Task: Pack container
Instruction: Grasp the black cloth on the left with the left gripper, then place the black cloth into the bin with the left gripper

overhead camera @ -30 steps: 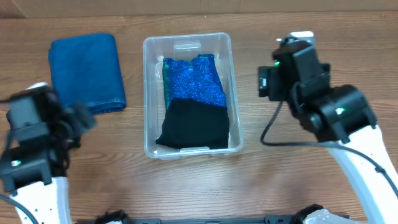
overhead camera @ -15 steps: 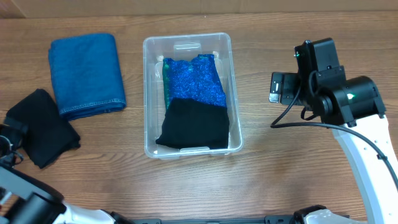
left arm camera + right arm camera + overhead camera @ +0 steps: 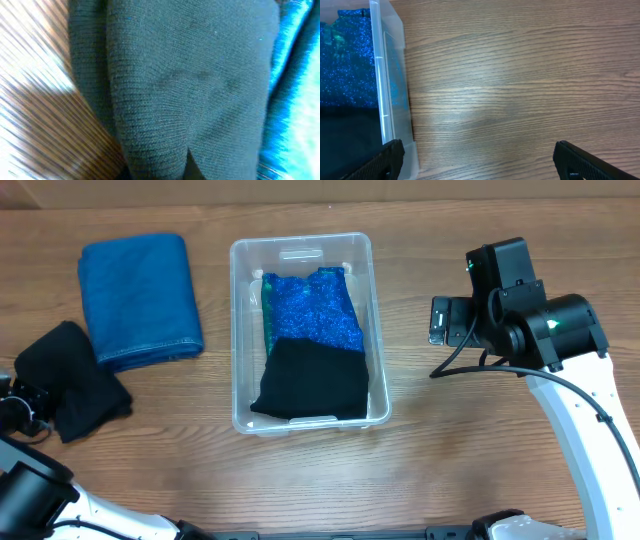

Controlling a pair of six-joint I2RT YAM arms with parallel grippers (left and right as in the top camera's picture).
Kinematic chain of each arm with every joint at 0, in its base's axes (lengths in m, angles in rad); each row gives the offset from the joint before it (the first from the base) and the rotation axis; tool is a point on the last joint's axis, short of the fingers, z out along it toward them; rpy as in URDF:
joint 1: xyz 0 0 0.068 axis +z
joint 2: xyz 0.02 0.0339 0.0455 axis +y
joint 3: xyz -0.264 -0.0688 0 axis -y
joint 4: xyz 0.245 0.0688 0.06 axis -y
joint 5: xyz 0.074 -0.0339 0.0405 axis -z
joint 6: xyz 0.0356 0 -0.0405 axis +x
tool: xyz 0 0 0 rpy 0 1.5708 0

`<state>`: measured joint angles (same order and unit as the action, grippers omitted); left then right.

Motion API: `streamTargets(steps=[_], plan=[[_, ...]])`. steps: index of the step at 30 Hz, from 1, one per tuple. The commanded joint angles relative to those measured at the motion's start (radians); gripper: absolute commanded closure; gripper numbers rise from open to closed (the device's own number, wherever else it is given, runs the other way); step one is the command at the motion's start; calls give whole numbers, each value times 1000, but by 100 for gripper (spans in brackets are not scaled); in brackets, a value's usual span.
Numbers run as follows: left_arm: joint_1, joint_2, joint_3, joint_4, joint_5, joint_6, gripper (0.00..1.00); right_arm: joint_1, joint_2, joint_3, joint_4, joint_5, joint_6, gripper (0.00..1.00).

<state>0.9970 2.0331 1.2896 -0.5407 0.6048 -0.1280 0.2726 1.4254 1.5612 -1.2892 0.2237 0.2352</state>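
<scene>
That part of the blue sparkly cloth (image 3: 312, 308) still shows uncovered in the container (image 3: 240, 330). I should next lift my left gripper, carry it across the denim cloth and release over that part.
The clear container (image 3: 240, 330) stands mid-table, its wall (image 3: 387, 75) at the left of the right wrist view. Inside lie a blue sparkly cloth (image 3: 312, 308) and a black cloth (image 3: 312, 380). A black knit cloth (image 3: 78, 378) lies crumpled at the far left and fills the left wrist view (image 3: 185, 85), bunched into a fold at the bottom. My left gripper (image 3: 28, 402) sits at that cloth's lower-left edge, shut on it, its fingers hidden by fabric. My right gripper (image 3: 480, 165) is open over bare wood just right of the container, with nothing between its fingers.
A folded blue denim cloth (image 3: 140, 295) lies left of the container, touching the black knit cloth; its edge (image 3: 295, 75) shows in the left wrist view. The right arm (image 3: 540, 330) hangs over the table's right side. Bare wood (image 3: 470, 450) surrounds the container.
The left arm dropped back to the table's lower-left corner, uncovering the black knit cloth, and its gripper shut on that cloth. The right arm shifted only a little, staying to the right of the container.
</scene>
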Motion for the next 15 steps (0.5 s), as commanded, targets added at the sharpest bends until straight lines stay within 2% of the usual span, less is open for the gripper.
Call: streamTargets(steps=[1, 4, 7, 9, 11, 15], plan=[[-21, -141, -8, -50, 171, -96, 96, -5, -2, -5, -5, -2, 5, 0], [-30, -394, -8, -58, 190, -249, 96, -5, -2, -5, -4, -2, 5, 0], [-107, -614, -8, -74, 208, -314, 96, -5, -2, -5, -4, -21, 4, 0], [-229, -742, -8, -92, 196, -314, 96, -5, -2, -5, -6, -27, 4, 0], [-410, -826, -8, -96, 160, -315, 96, -5, -2, -5, -8, -28, 5, 0], [-808, -840, -8, -113, -86, -314, 96, -5, -2, -5, -13, -43, 4, 0]])
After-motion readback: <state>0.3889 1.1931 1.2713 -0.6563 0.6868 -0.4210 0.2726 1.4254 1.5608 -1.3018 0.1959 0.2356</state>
